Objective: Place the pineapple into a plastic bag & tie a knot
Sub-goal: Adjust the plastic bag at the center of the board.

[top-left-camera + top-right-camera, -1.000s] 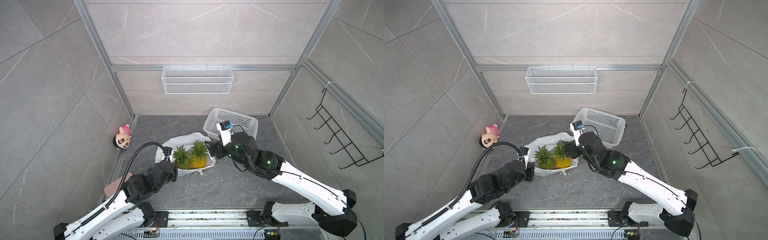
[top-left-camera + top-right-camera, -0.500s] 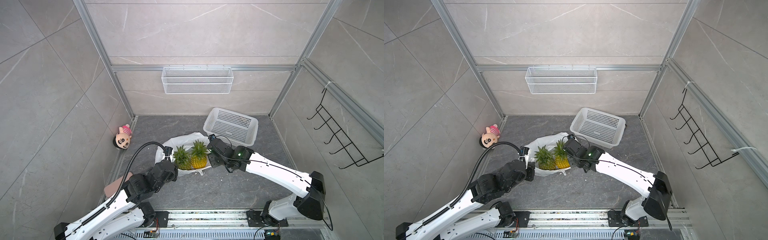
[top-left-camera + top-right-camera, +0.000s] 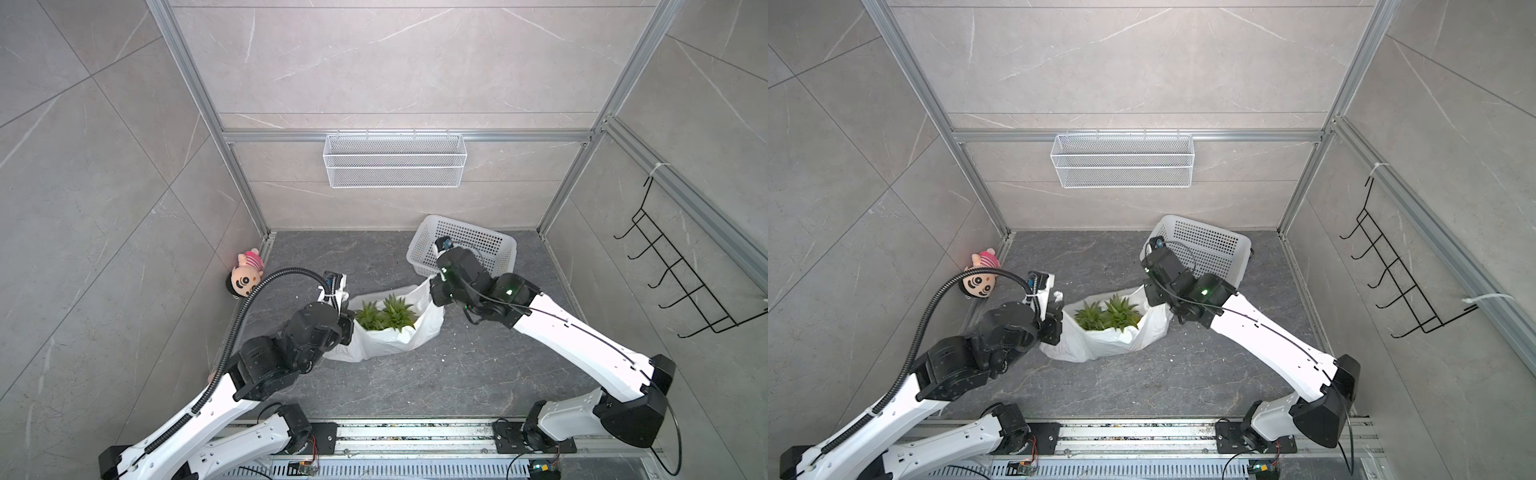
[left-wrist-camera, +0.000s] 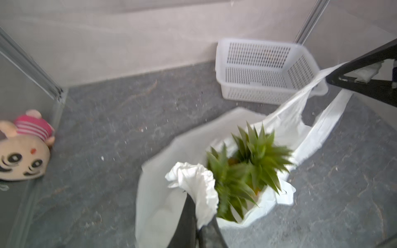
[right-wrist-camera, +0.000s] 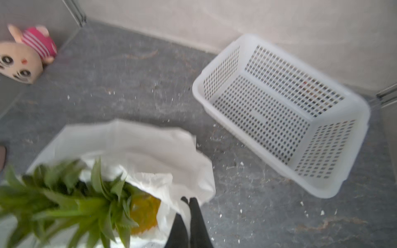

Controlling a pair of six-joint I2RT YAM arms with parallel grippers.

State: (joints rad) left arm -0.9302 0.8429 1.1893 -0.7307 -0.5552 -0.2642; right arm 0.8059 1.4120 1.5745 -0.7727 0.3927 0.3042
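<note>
The right gripper rises next and carries its handle strip a little outward to release it at the right side of the bag, as the bag still needs straightening around the pineapples.
The white plastic bag [image 3: 390,343] [image 3: 1100,347] stands on the grey floor with its mouth held apart. Two green pineapple crowns [image 3: 384,318] [image 3: 1106,313] stick out of it, and a yellow pineapple body [image 5: 144,212] shows inside. My left gripper [image 3: 347,328] [image 4: 199,211] is shut on the bunched left handle strip [image 4: 193,178]. On the opposite side, my right gripper [image 3: 434,297] [image 5: 189,199] is shut on the bag's other handle strip [image 4: 300,101], pulled taut. No knot is in view.
A white perforated basket [image 3: 465,249] [image 5: 279,116] sits at the back right, just behind my right wrist. A plush toy [image 3: 245,276] lies in the left corner. A wire shelf [image 3: 392,160] hangs on the back wall, and a black hook rack [image 3: 681,282] on the right wall.
My right gripper came down to the bag's right handle, shut on it and rose. The bag now stands up round the pineapples, which had lain sideways on it. The left gripper stayed shut.
</note>
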